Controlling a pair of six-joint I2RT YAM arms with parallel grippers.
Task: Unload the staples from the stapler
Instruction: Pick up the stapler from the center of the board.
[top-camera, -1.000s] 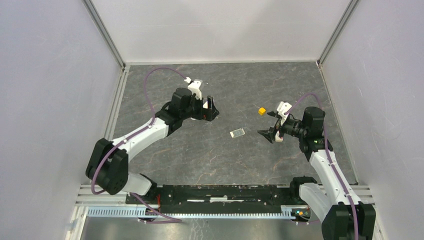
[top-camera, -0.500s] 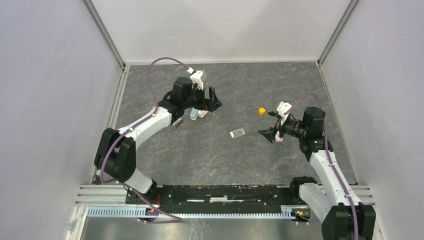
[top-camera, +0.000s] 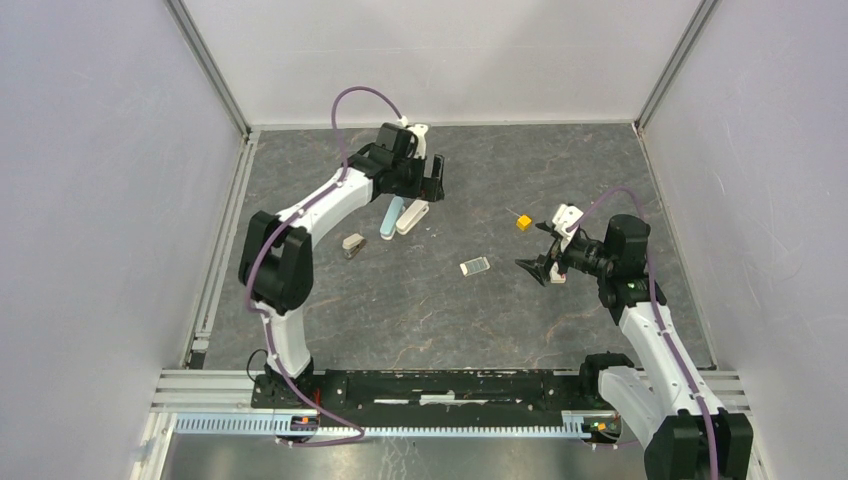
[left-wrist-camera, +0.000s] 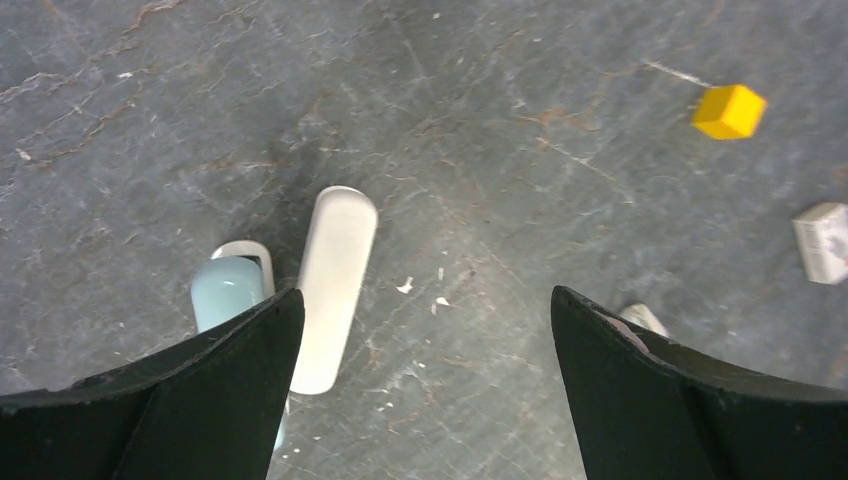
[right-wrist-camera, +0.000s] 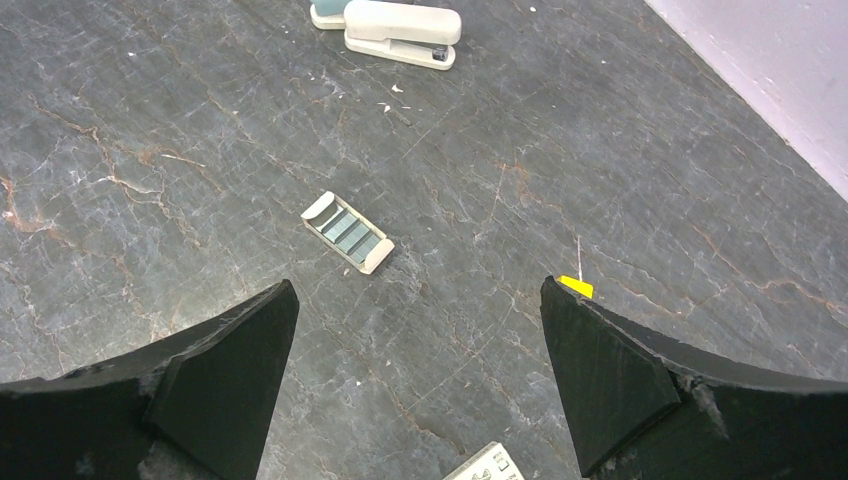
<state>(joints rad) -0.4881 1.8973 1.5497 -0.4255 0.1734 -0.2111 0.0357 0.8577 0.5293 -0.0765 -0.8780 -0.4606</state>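
Observation:
The white stapler's far end (top-camera: 419, 207) (left-wrist-camera: 342, 222) lies below my left gripper, off-center to the left in the wrist view, so I should shift that way and descend astride it.
Two staplers lie side by side at the far left, a teal one (top-camera: 388, 217) and a white one (top-camera: 411, 215). Both also show in the left wrist view, teal (left-wrist-camera: 228, 290) and white (left-wrist-camera: 335, 285). The staples (right-wrist-camera: 347, 232) are short grey strips lying side by side in a small white-edged holder (top-camera: 474, 265) at mid table. My left gripper (top-camera: 432, 180) is open and empty above the floor, just right of the white stapler (right-wrist-camera: 402, 30). My right gripper (top-camera: 542, 270) is open and empty, right of the staples.
A yellow cube (top-camera: 523, 223) sits far of my right gripper and shows in the left wrist view (left-wrist-camera: 729, 110). A small white printed box (right-wrist-camera: 490, 462) lies under the right gripper. A small beige item (top-camera: 353, 244) lies left of the staplers. Grey walls enclose the floor.
My left arm has swung toward the far side and slightly right, uncovering both staplers and the beige item. The right arm has not moved.

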